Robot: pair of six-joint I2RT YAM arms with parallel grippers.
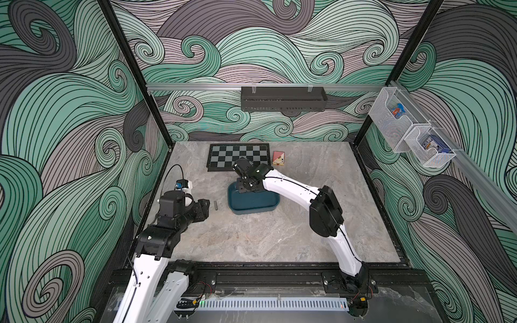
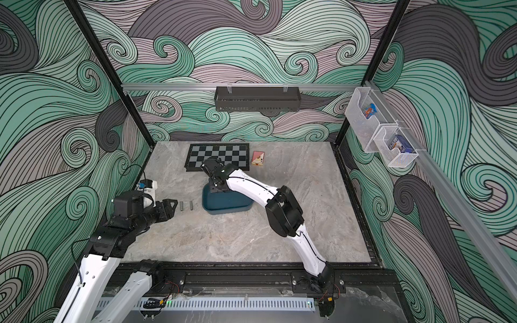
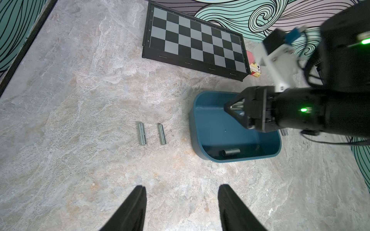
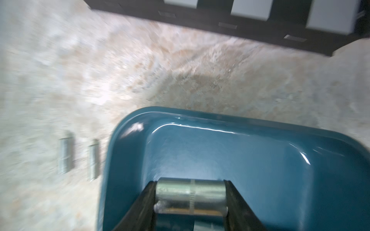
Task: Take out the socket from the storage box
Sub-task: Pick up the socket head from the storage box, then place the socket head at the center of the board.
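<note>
I should take my right gripper across past the silver piece outside and down to the tabletop beyond to release, because the socket still hangs over the storage box (image 1: 251, 211).
The storage box (image 1: 251, 211) is a shallow teal tub in mid-table, seen in both top views (image 2: 227, 210). My right gripper (image 4: 190, 182) is shut on a short silver socket (image 4: 191, 195), gripped end to end over the box's far left corner (image 4: 240, 148). From the left wrist view, that gripper (image 3: 230, 106) hangs over the box (image 3: 216, 128), and another socket (image 3: 230, 153) lies inside by the near wall. Two slim sockets (image 3: 142, 133) (image 3: 161, 134) lie on the table left of the box. My left gripper (image 3: 182, 187) is open and holds nothing, just left of them (image 2: 172, 205).
A chessboard (image 1: 237, 156) and a small card box (image 1: 277, 158) lie at the back of the table. One more silver piece (image 3: 284, 132) lies just beyond the box's right side. A black perforated tray (image 1: 282, 99) and white mesh baskets (image 1: 411, 131) hang on the walls.
</note>
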